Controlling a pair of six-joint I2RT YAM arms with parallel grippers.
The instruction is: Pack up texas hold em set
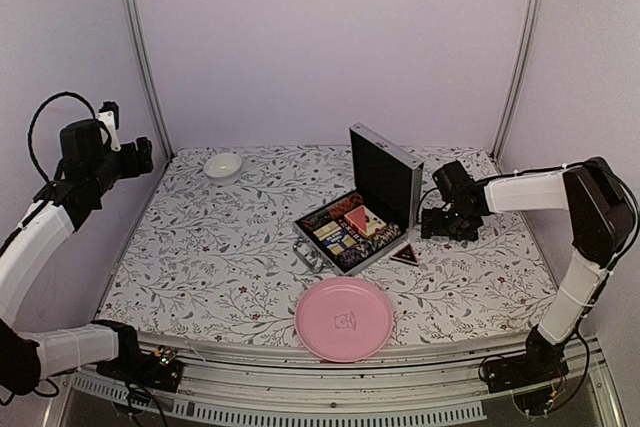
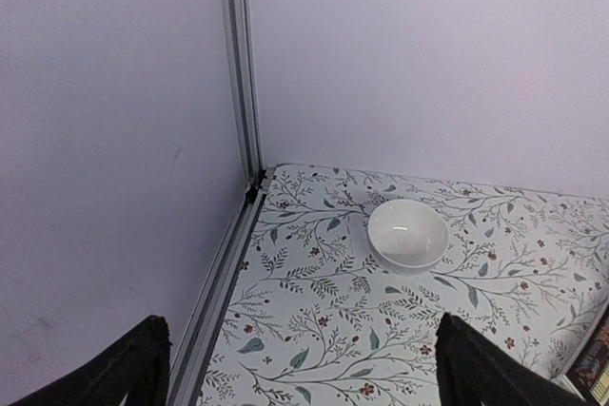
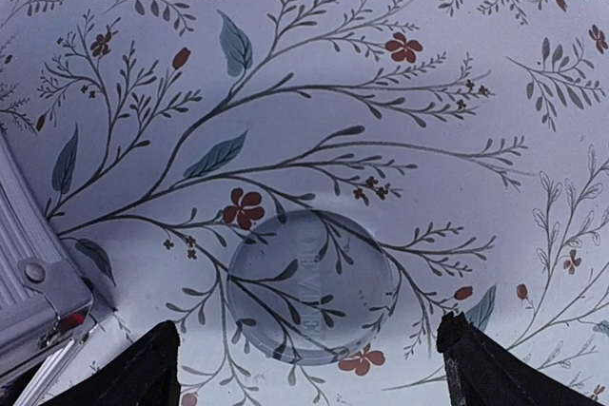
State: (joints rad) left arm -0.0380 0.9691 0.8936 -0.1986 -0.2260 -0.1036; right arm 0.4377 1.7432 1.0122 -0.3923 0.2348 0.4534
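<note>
My right gripper lowers onto the clear round button (image 3: 312, 284) next, until its fingers are at opposite edges of the button. The button lies flat on the cloth below the fingers.
The silver hinged case (image 1: 372, 209) lies open at the table's middle, its black-lined lid upright, with rows of chips and card decks (image 1: 343, 225) inside. A clear round button (image 3: 312, 284) lies flat on the cloth just right of the case, whose corner (image 3: 33, 273) shows in the right wrist view. My right gripper (image 1: 443, 224) hovers low over the button, open and empty (image 3: 309, 368), one finger on each side of it. My left gripper (image 1: 140, 155) is raised at the far left, open and empty (image 2: 300, 377). I see no red dice.
A small white bowl (image 1: 223, 165) stands at the back left, also in the left wrist view (image 2: 407, 233). A pink round plate (image 1: 344, 319) lies at the front edge. A small dark triangular piece (image 1: 405, 254) lies by the case's right corner. Walls enclose the table.
</note>
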